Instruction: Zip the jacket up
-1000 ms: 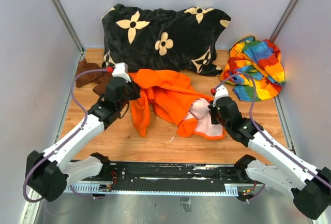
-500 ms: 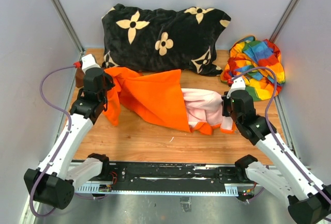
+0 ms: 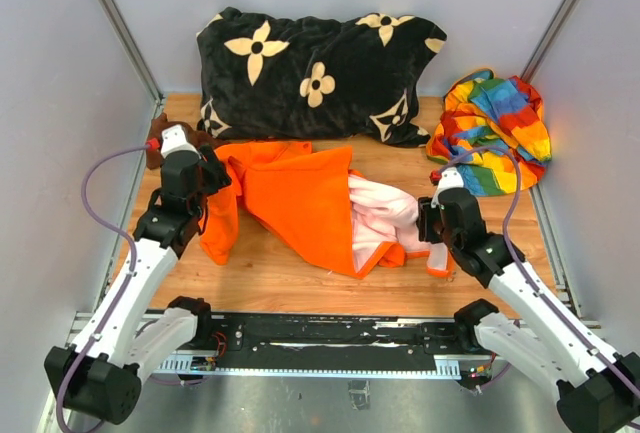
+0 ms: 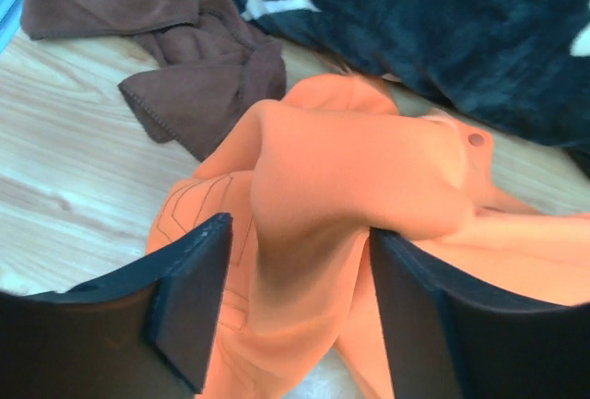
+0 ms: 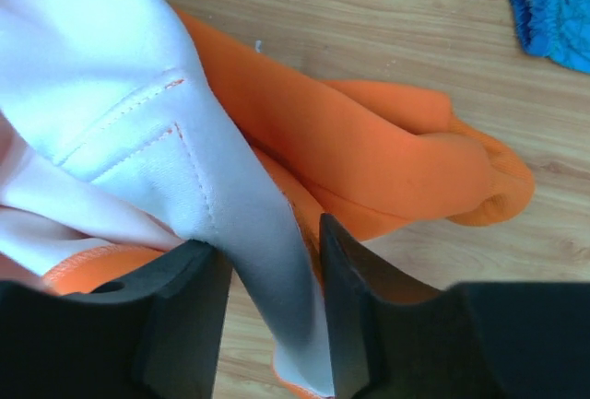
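The right gripper lifts off the pale lining (image 3: 385,215) next, then moves outward and down onto the far corner of the orange panel.
The orange jacket (image 3: 300,198) lies spread on the wooden table, its pale pink lining (image 3: 385,215) turned up on the right side. My left gripper (image 3: 207,179) sits at the jacket's left end. In the left wrist view its jaws (image 4: 297,233) stand apart, with a loose fold of orange jacket (image 4: 369,159) hanging in the gap. My right gripper (image 3: 427,225) is at the jacket's right edge. Its jaws (image 5: 267,242) are parted, and a strip of pale lining (image 5: 101,76) runs down between them. An orange sleeve (image 5: 387,155) lies beyond. No zipper shows.
A black pillow with cream flowers (image 3: 320,73) lies along the back. A rainbow-striped cloth (image 3: 495,133) is bunched at the back right. A dark brown cloth (image 4: 184,58) lies just behind the left gripper. Walls close in both sides.
The arms pulled the jacket apart sideways and spread it wider. Since half a second ago both grippers have opened and the cloth has slumped onto the table.
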{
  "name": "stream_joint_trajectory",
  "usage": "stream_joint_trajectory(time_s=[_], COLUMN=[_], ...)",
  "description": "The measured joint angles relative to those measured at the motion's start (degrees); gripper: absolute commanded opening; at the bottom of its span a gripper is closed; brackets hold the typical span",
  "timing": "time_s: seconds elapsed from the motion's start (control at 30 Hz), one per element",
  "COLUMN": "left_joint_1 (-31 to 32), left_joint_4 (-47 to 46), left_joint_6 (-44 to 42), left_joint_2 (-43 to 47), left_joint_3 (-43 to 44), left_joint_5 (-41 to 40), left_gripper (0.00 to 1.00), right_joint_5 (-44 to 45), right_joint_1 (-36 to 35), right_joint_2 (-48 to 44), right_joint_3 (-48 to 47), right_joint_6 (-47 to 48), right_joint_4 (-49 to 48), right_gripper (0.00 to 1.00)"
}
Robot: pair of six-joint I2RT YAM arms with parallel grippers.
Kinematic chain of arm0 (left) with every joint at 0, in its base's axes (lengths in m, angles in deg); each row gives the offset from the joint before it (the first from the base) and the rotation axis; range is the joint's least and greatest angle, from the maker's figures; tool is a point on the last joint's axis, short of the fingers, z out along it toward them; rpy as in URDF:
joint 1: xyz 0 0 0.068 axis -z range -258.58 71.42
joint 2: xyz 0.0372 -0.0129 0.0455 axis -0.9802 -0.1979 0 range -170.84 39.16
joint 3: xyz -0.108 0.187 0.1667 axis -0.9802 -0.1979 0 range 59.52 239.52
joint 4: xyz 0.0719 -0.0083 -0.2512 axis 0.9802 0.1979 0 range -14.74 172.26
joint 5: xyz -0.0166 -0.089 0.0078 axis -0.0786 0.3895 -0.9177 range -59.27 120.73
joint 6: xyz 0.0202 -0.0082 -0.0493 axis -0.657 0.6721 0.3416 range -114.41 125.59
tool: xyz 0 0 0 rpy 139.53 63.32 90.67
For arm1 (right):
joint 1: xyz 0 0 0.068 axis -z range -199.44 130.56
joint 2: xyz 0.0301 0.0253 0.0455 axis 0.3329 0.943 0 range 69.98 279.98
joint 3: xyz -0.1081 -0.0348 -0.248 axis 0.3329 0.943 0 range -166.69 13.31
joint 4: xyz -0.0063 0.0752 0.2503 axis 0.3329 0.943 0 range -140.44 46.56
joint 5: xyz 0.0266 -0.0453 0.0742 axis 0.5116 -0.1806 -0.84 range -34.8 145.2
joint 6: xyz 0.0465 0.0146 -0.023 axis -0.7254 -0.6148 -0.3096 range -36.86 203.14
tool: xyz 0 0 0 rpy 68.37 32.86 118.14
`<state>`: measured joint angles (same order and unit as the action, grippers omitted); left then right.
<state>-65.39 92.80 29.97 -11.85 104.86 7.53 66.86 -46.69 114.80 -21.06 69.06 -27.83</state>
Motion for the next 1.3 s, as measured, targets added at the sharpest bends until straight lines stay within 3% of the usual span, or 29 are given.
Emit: stream_joint_trajectory(time_s=[0.23,0.57,0.73,1.03,1.3], left_joint_1=[0.00,0.00,0.00,0.00,0.00], left_joint_4=[5.57,7.41,7.39,4.39,-2.32], left_joint_6=[-2.23,0.44,2.84,5.53,8.20], left_joint_2=[4.83,12.98,13.29,13.51,10.69], left_joint_3=[5.31,1.49,-4.44,-11.41,-17.20], left_joint_5=[6.40,17.29,21.09,24.39,27.02], left_gripper=[0.80,0.85,0.91,0.94,0.94], right_joint_5=[-7.56,-18.78,-21.03,-29.66,-37.94], right_joint_1=[0.02,0.02,0.02,0.02,0.00], right_joint_2=[-1.73,3.87,11.96,35.67,49.29], right_joint_3=[-1.09,-12.63,-19.02,-31.30,-39.32], right_joint_6=[0.81,3.98,6.40,10.14,14.10], right_joint_4=[0.39,-0.50,-4.00,-12.70,-19.37], right_gripper=[0.73,0.88,0.90,1.00,0.95])
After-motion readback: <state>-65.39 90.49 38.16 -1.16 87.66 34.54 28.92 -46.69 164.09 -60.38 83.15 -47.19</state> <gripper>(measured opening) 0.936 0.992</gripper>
